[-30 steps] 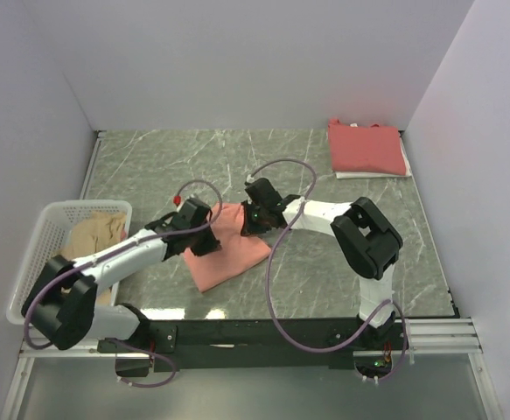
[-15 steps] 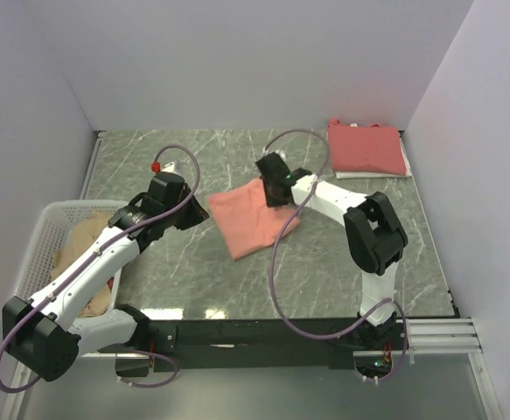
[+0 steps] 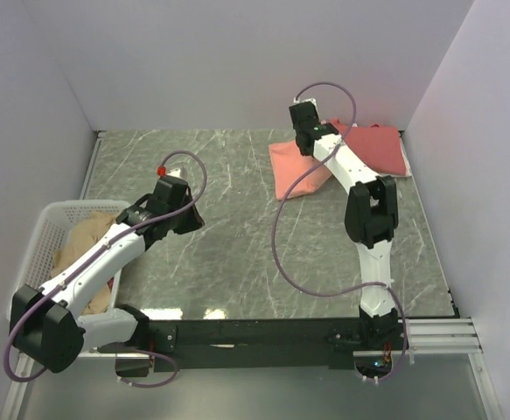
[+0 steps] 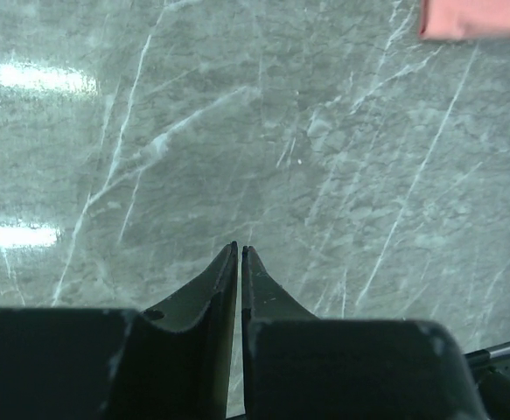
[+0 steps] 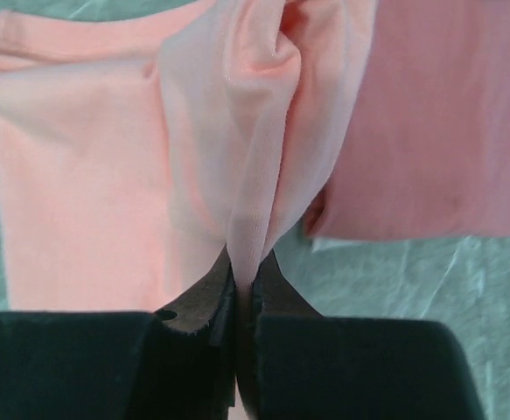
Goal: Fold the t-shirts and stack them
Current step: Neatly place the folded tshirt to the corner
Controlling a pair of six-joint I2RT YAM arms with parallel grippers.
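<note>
The salmon shirt is folded, so the robot's right gripper should move up, outward and to the right in the top view to release the salmon shirt (image 5: 80, 175) over the red stack (image 5: 451, 118).
My right gripper (image 3: 307, 140) is shut on a folded salmon t-shirt (image 3: 295, 171) and holds it at the back of the table, its far edge against a stack of folded red t-shirts (image 3: 377, 149). In the right wrist view the gripper (image 5: 247, 269) pinches a bunched fold of the salmon shirt (image 5: 80, 175), with the red stack (image 5: 447, 122) to the right. My left gripper (image 3: 189, 219) is shut and empty over bare marble at centre left; its wrist view shows the closed gripper (image 4: 239, 252) above the table and a corner of the salmon shirt (image 4: 473, 17).
A white basket (image 3: 40, 229) at the left edge holds beige and other t-shirts (image 3: 93, 234). White walls close in the back and both sides. The grey marble tabletop (image 3: 263, 254) spreads between the arms.
My right gripper has carried the salmon shirt from the table's middle back and right to the red stack. My left arm let go earlier and has drawn back slightly.
</note>
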